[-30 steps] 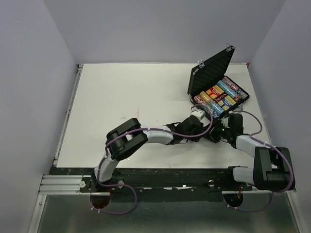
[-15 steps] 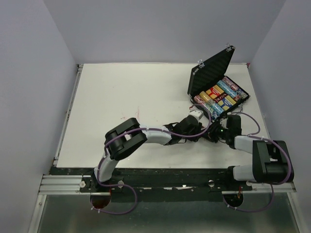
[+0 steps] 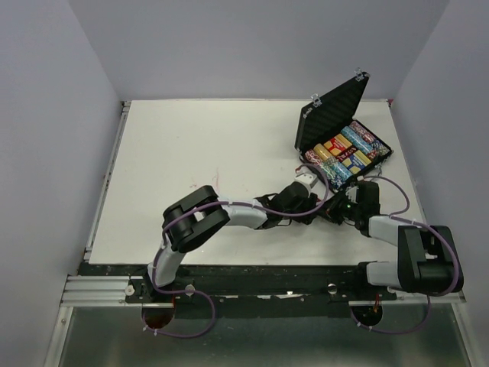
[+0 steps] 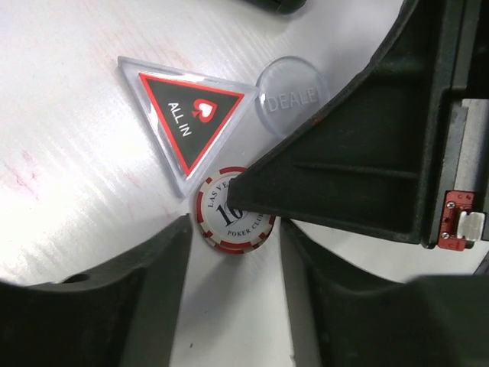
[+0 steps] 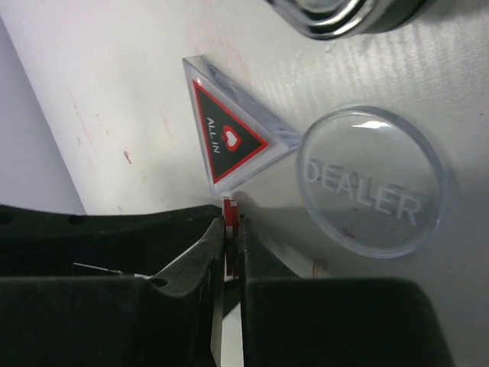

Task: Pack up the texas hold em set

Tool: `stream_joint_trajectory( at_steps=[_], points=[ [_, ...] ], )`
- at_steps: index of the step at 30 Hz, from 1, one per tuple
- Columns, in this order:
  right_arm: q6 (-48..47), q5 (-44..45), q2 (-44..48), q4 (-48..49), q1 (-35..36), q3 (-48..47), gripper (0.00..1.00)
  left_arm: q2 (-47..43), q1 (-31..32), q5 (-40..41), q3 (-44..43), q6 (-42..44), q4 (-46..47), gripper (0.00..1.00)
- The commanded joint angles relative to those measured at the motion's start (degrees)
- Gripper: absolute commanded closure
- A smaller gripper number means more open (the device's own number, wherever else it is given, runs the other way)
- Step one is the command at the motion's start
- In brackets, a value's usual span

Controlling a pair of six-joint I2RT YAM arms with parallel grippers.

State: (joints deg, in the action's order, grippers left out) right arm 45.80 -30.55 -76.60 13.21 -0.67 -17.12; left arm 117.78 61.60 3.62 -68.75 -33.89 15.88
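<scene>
I will next move my right gripper up, outward and then down onto the near end of the far blue row point(image 3: 371, 151), to release its two chips beside the matching red chips.
The black ribbed case point(image 3: 333, 115) stands open at the back right, with rows of coloured chips point(image 3: 345, 151) in its base. Both grippers meet on the table just in front of it. My right gripper point(image 5: 232, 229) is shut on two red-and-white chips, pinching them by their flat faces. In the left wrist view the front one of these chips sits at the tips of my left gripper point(image 4: 234, 223), whose jaws stand slightly apart with a thin gap on each side. The "ALL IN" triangular marker point(image 4: 191, 122) and the clear dealer disc point(image 4: 290, 95) lie on the table just beyond.
A shiny silver part point(image 5: 336, 19) shows at the top edge of the right wrist view. The white table point(image 3: 199, 160) stretches to the left of the case. Faint red marks stain its surface point(image 4: 23, 172).
My right gripper has closed on the two chips. My left gripper's jaws have parted a little from them. Both arms have hardly shifted.
</scene>
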Motion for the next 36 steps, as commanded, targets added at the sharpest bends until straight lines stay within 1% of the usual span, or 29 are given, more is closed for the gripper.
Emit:
stream_joint_trajectory(
  at_steps=[1, 3, 6, 13, 16, 18, 22, 26, 31, 33, 36],
  points=[
    [-2.3, 3.9, 2.7, -4.6, 0.5, 1.1, 0.99, -0.5, 0.2, -0.3, 3.1, 0.4, -3.4, 0.34],
    [-2.6, 4.5, 4.1, -5.1, 0.5, 1.1, 0.99, -1.3, 0.2, -0.3, 4.4, 0.4, -2.1, 0.27],
    [-2.8, 5.3, 5.6, -5.8, 0.5, 1.0, 0.99, -2.7, 0.2, -0.3, 6.5, 0.5, 0.6, 0.20],
    [-4.8, 8.0, 7.9, -9.2, 0.5, -1.2, 0.99, -8.5, 0.4, -1.9, 17.1, 1.5, 14.6, 0.09],
    [-6.6, 9.7, 9.9, -13.1, 0.5, -4.7, 0.99, -10.5, 0.8, -1.5, 20.4, 2.5, 19.0, 0.08],
    [-8.4, 12.2, 11.4, -18.8, 0.5, -8.1, 0.99, -12.2, 1.6, -0.5, 22.2, 3.6, 20.9, 0.08],
    [-11.7, 17.8, 14.2, -25.2, 0.5, -15.7, 0.99, -17.4, 3.6, 4.4, 24.9, 6.8, 20.4, 0.08],
    [-16.0, 25.5, 12.6, -31.2, 0.5, -24.4, 0.99, -22.0, 4.2, 7.9, 29.1, 8.4, 21.8, 0.08],
    [-19.8, 35.1, 8.0, -33.1, -1.2, -33.3, 0.99, -25.9, 4.2, 10.4, 33.1, 9.8, 24.3, 0.08],
    [-20.3, 36.7, 6.0, -32.6, -2.8, -35.7, 0.99, -26.0, 4.2, 10.9, 34.2, 10.0, 25.9, 0.08],
    [-21.5, 41.6, 4.0, -30.5, -4.8, -38.0, 0.99, -25.6, 4.3, 11.1, 35.0, 10.0, 27.3, 0.08]
  ],
)
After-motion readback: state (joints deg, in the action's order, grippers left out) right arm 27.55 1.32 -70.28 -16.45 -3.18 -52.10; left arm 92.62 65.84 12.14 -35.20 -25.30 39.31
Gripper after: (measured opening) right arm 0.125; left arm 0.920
